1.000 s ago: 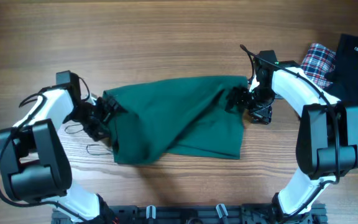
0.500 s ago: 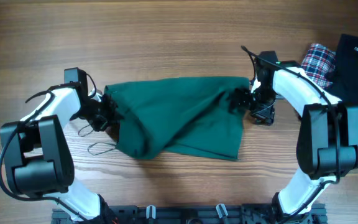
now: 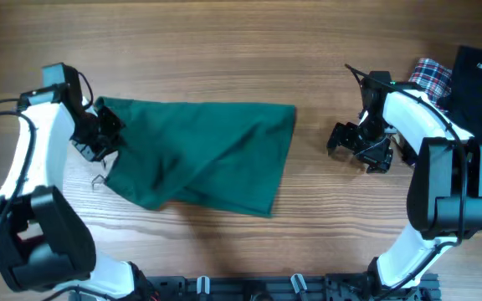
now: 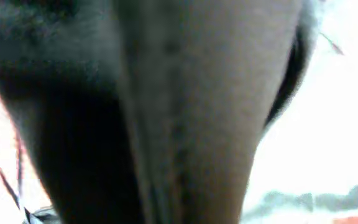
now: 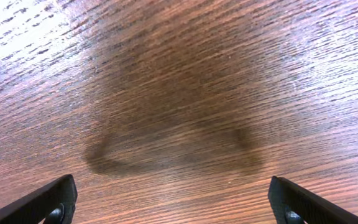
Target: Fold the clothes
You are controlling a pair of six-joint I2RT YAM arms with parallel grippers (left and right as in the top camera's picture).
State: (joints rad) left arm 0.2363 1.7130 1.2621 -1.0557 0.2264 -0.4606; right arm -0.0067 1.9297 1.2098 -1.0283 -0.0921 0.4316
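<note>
My left gripper is holding the edge and next needs to carry it across to the right in the overhead view toward the garment's opposite edge (image 3: 284, 155), which lies flat, and release it.
The clothes (image 3: 199, 155), a plain dark teal-green garment, lie spread across the middle-left of the wooden table with a diagonal fold running through them. My left gripper (image 3: 105, 134) is shut on their left edge. In the left wrist view blurred dark fabric (image 4: 166, 112) fills the frame and hides the jaws. My right gripper (image 3: 341, 140) stands open over bare wood, a short way to the right of the garment's right edge. In the right wrist view its fingertips (image 5: 45, 202) are wide apart with only table between them (image 5: 176, 208).
A red-white-blue plaid cloth (image 3: 429, 79) and a black garment (image 3: 479, 84) lie at the far right edge, behind the right arm. A thin cord loop (image 3: 97, 181) sticks out from the garment's left edge just in front of the left gripper.
My left gripper closed on the garment's left edge and drew it to the left and back. The garment slid away from the right gripper, which stayed open and shifted slightly right.
</note>
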